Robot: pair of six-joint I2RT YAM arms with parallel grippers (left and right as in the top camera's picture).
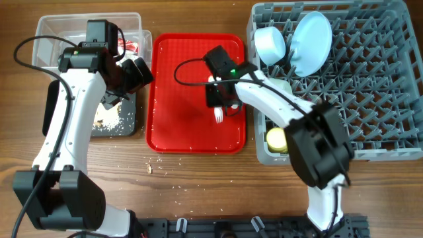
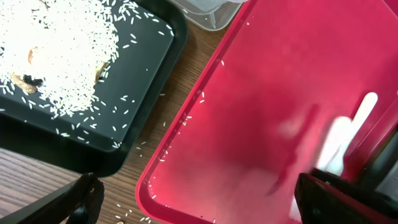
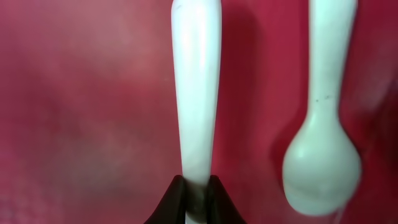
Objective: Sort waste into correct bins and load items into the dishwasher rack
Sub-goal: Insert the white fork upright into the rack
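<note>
Next, the right gripper lifts, goes right in the overhead view, lowers over the free bare rack wires beside the blue plate and releases the fork [image 3: 196, 93].
My right gripper [image 1: 221, 100] is over the flat red tray [image 1: 178, 125], shut on the handle of the white fork [image 3: 196, 93]; its tines show below the gripper in the overhead view [image 1: 218, 118]. The white spoon [image 3: 322, 162] lies on the tray right beside it. My left gripper [image 1: 135, 73] is open and empty, at the tray's left edge, over the black bin [image 1: 122, 122] holding rice and brown scraps [image 2: 59, 56]. The clear bin [image 1: 59, 30] holds a red-and-white wrapper [image 1: 132, 47]. The grey rack [image 1: 370, 86] holds the blue bowl [image 1: 269, 41], blue plate [image 1: 312, 41] and yellow cup [image 1: 276, 137].
The pale green bowl [image 1: 281, 86] sits in the rack's left part, mostly hidden under my right arm. Rice grains and crumbs [image 1: 155, 168] lie scattered on the wooden table in front of the red tray and along its left rim [image 2: 186, 118].
</note>
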